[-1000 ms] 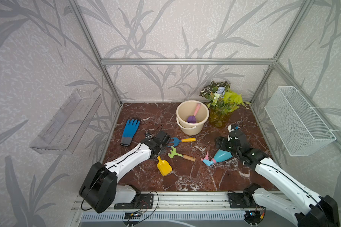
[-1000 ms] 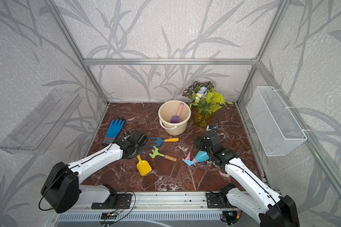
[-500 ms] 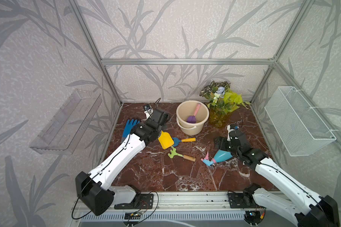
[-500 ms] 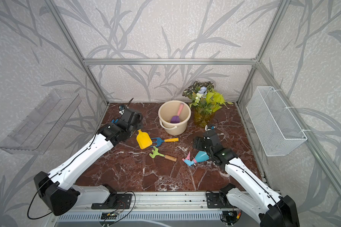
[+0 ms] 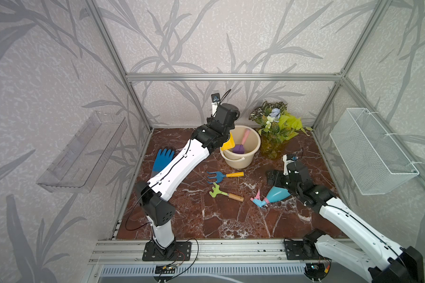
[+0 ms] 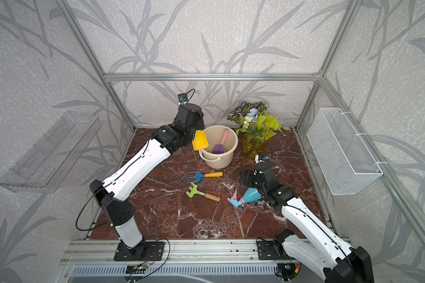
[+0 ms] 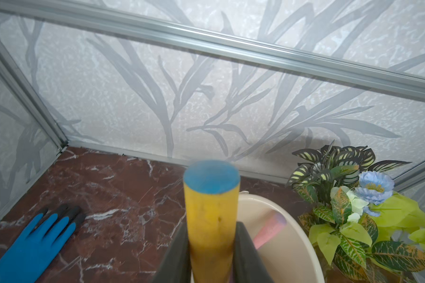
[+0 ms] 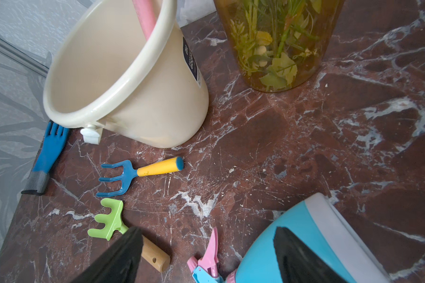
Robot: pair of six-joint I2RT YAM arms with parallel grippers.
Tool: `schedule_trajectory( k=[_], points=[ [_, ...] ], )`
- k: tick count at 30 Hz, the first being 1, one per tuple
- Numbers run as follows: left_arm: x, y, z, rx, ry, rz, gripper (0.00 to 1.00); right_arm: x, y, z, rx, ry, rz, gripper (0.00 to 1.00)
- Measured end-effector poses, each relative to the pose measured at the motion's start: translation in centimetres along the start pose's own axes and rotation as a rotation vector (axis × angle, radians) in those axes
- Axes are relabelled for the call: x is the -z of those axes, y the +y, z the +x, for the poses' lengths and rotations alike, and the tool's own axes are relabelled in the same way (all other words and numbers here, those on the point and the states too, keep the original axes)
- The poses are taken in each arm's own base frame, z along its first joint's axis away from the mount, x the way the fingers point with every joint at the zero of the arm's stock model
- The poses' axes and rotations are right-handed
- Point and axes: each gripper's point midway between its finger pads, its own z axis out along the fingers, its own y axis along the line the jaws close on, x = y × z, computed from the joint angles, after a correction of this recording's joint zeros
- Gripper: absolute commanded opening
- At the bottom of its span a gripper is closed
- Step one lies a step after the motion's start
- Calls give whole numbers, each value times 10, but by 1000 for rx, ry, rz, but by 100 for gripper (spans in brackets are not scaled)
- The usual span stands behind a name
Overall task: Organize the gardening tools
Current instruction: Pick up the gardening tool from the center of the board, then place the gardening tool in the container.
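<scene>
The left gripper moves toward the plant and down next, bringing the shovel's blade inside the bucket's rim to release. The bucket's opening [image 5: 240, 139] [image 7: 281, 247] lies below it that way.
My left gripper [image 7: 212, 226] is shut on the yellow shovel [image 6: 200, 143] by its blue-capped handle [image 7: 210, 196]. It holds the blade at the near-left rim of the cream bucket [image 5: 238, 163], which holds the purple scoop [image 5: 239, 148] with its pink handle [image 7: 268, 229]. On the floor lie the blue fork [image 5: 219, 176], the green rake [image 5: 217, 192] and the light-blue spray bottle [image 5: 275, 194], on its side. My right gripper [image 8: 209, 257] hangs open just over the bottle [image 8: 304, 235], one finger above its body, the other near the rake's wooden handle [image 8: 155, 254].
A blue glove [image 5: 162, 158] lies by the left wall, partly under my left arm. A plant in an amber vase [image 5: 272, 144] stands right of the bucket. A white wire basket [image 5: 371, 152] hangs on the right wall, a clear shelf [image 5: 84, 152] on the left wall.
My left arm lifted the yellow shovel off the floor and carried it back and right to the bucket's rim. The right arm has not moved.
</scene>
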Motion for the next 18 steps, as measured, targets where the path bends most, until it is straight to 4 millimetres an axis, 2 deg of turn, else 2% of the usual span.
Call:
schedule_trajectory(
  k=[6, 9, 13, 18],
  points=[
    [-24, -43, 19, -126, -82, -6, 0, 1, 3, -2, 3, -10, -12, 88],
    [-33, -55, 36, -164, -99, -3, 0, 3, 3, -2, 5, -14, -14, 88],
    [-47, -56, 61, -187, -103, -17, 0, 8, 3, -7, 10, -39, -17, 88],
    [-61, -49, 101, -197, -100, -33, 2, 12, 2, -10, 15, -56, -14, 88]
  ],
)
